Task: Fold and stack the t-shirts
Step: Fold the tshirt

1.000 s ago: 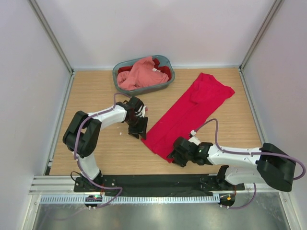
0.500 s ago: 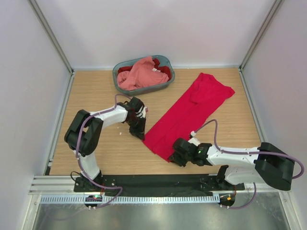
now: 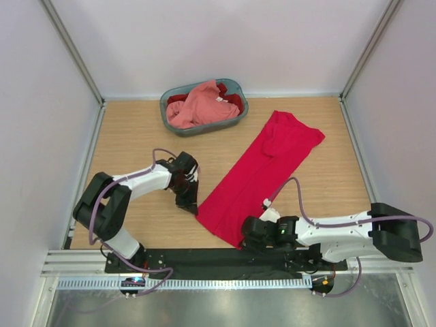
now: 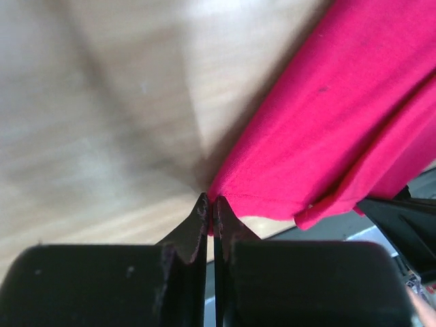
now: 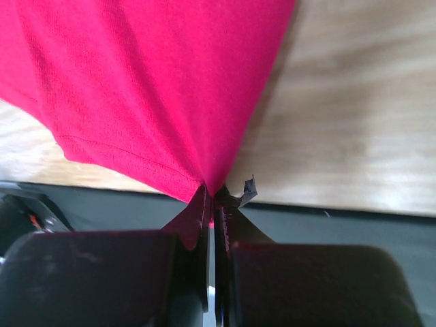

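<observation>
My right gripper lifts its corner of the long folded t-shirt next and brings it outward onto the t-shirt's middle (image 3: pixel 286 170). It releases the corner there, outward of where the gripper is now.
A bright crimson t-shirt (image 3: pixel 262 170) lies folded lengthwise in a long strip, running diagonally from the back right to the near middle of the table. My left gripper (image 3: pixel 191 206) is shut on its near left corner; the cloth (image 4: pixel 327 129) is pinched between the jaws (image 4: pixel 211 204). My right gripper (image 3: pixel 246 238) is shut on its near right corner, at the table's front edge, with the cloth (image 5: pixel 150 88) pinched between the jaws (image 5: pixel 211 194). A salmon pink t-shirt (image 3: pixel 197 103) and a darker red one (image 3: pixel 231 99) lie crumpled in the basket.
The grey-blue oval basket (image 3: pixel 235 121) stands at the back, left of centre. The black strip (image 3: pixel 204 259) holding the arm bases runs along the near edge. White walls close in the left, back and right sides.
Both grippers have pulled toward the near edge with the shirt's near corners. The whole crimson strip has slid nearer and slightly left; its far end still lies toward the back right.
</observation>
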{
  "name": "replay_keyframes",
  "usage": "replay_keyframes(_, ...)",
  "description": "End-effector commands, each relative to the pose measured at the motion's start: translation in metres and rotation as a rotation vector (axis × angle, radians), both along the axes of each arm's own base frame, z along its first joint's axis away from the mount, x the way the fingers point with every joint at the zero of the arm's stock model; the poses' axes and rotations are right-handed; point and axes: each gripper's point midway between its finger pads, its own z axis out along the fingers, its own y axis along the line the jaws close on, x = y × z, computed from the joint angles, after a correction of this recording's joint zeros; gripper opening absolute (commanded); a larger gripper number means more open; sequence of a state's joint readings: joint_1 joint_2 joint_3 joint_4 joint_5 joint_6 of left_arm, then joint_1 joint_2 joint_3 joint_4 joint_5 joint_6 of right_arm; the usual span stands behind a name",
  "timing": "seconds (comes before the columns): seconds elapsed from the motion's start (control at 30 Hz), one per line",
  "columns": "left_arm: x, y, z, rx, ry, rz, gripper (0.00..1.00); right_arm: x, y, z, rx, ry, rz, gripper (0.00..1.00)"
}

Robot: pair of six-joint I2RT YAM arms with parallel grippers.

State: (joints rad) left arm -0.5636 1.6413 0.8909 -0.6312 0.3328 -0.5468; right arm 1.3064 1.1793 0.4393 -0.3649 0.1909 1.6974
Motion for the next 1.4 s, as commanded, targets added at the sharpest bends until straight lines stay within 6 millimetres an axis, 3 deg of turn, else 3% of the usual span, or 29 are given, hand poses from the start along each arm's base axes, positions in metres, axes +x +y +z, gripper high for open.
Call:
replay_keyframes(0.0,-0.010,-0.006,0.022,-0.039,-0.023,0.036,0.00,-0.008,-0.019,-0.002,-0.081,-0.009,-0.027,0.01)
replay_keyframes(0.1,-0.007,-0.010,0.043,-0.070,-0.066,0.044,0.00,0.002,-0.025,0.020,-0.074,-0.068,-0.065,0.01)
replay_keyframes(0.17,0.007,-0.020,0.064,-0.090,-0.110,0.040,0.00,0.011,-0.036,0.040,-0.038,-0.112,-0.108,0.01)
replay_keyframes(0.23,0.018,-0.028,0.073,-0.085,-0.118,0.032,0.00,0.025,-0.049,0.048,-0.023,-0.136,-0.166,0.01)
replay_keyframes(0.27,0.034,-0.038,0.094,-0.113,-0.158,0.033,0.00,0.029,-0.059,0.059,0.002,-0.149,-0.185,0.01)
replay_keyframes(0.43,0.077,-0.072,0.123,-0.157,-0.205,0.030,0.00,0.064,-0.115,0.090,-0.095,-0.214,-0.248,0.01)
replay_keyframes(0.47,0.085,-0.078,0.115,-0.148,-0.182,0.033,0.00,0.071,-0.116,0.100,-0.090,-0.223,-0.242,0.01)
replay_keyframes(0.5,0.096,-0.088,0.128,-0.176,-0.207,0.032,0.00,0.077,-0.117,0.096,-0.128,-0.195,-0.221,0.01)
replay_keyframes(0.53,0.101,-0.092,0.128,-0.180,-0.204,0.035,0.00,0.088,-0.124,0.096,-0.145,-0.175,-0.252,0.01)
replay_keyframes(0.63,0.123,-0.108,0.131,-0.197,-0.216,0.046,0.00,0.110,-0.116,0.099,-0.177,-0.167,-0.178,0.01)
replay_keyframes(0.87,0.160,-0.143,0.131,-0.236,-0.222,0.051,0.00,0.163,-0.142,0.098,-0.213,-0.149,-0.186,0.01)
replay_keyframes(0.9,0.163,-0.147,0.122,-0.228,-0.208,0.049,0.00,0.166,-0.145,0.098,-0.217,-0.147,-0.168,0.01)
replay_keyframes(1.03,0.179,-0.160,0.121,-0.243,-0.219,0.051,0.00,0.188,-0.154,0.097,-0.215,-0.166,-0.165,0.01)
replay_keyframes(1.37,0.201,-0.177,0.098,-0.244,-0.209,0.067,0.00,0.214,-0.161,0.081,-0.203,-0.125,-0.132,0.01)
